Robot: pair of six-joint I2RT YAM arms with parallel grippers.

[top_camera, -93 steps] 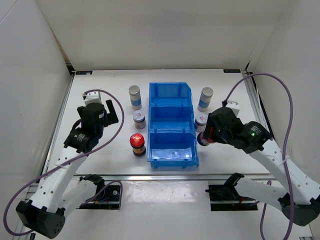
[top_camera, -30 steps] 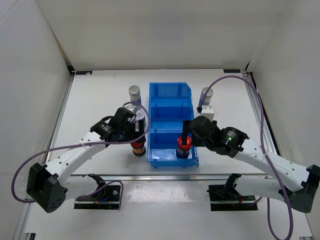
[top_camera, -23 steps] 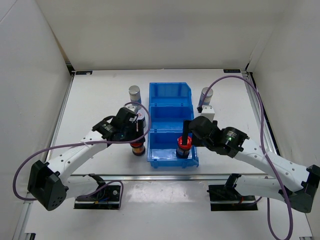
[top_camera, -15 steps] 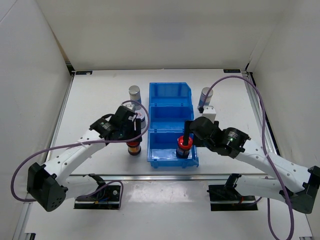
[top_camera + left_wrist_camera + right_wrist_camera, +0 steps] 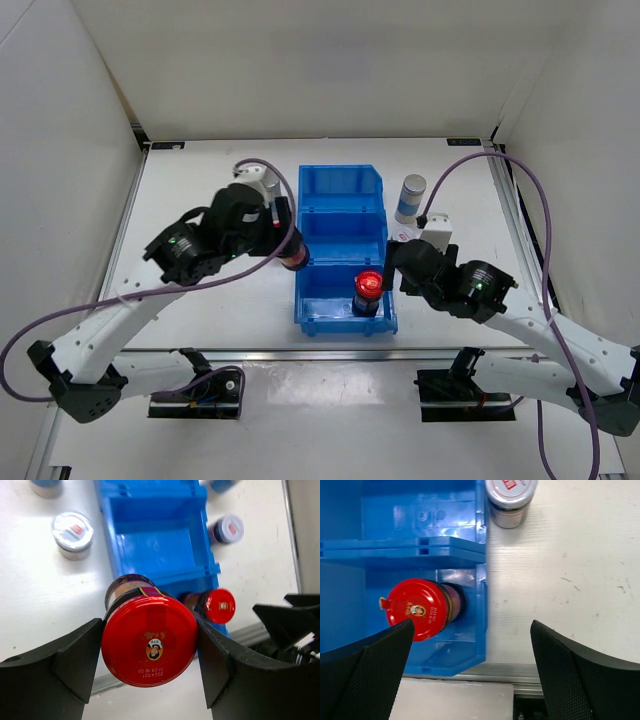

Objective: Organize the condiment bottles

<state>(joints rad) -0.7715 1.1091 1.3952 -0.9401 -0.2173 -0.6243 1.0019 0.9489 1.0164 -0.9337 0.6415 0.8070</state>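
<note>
My right gripper should reach outward and down around the lid of the short white-lidded bottle, because the bottle is still standing outside the bin point(image 5: 340, 172).
My left gripper point(image 5: 150, 647) is shut on a dark bottle with a round red cap point(image 5: 149, 647), held above the table at the left wall of the blue bin point(image 5: 340, 172); from above, the gripper point(image 5: 293, 255) and bottle point(image 5: 295, 258) sit at the bin's left rim. A second red-capped bottle point(image 5: 368, 285) stands in the bin's nearest compartment point(image 5: 420, 609). My right gripper point(image 5: 472, 625) is open and empty just right of it, over the bin's right wall. A short white-lidded bottle point(image 5: 72, 532) stands left of the bin, and another point(image 5: 511, 495) stands to its right.
A white-blue bottle with a grey cap point(image 5: 410, 197) stands at the back right of the bin. The bin's middle and far compartments point(image 5: 150, 510) hold nothing. The table's metal front edge point(image 5: 500, 677) lies close below my right gripper.
My left gripper has shut on the red-capped bottle left of the bin, lifted it and carried it toward the bin. My right gripper has drawn back to the right, off the bottle in the bin.
</note>
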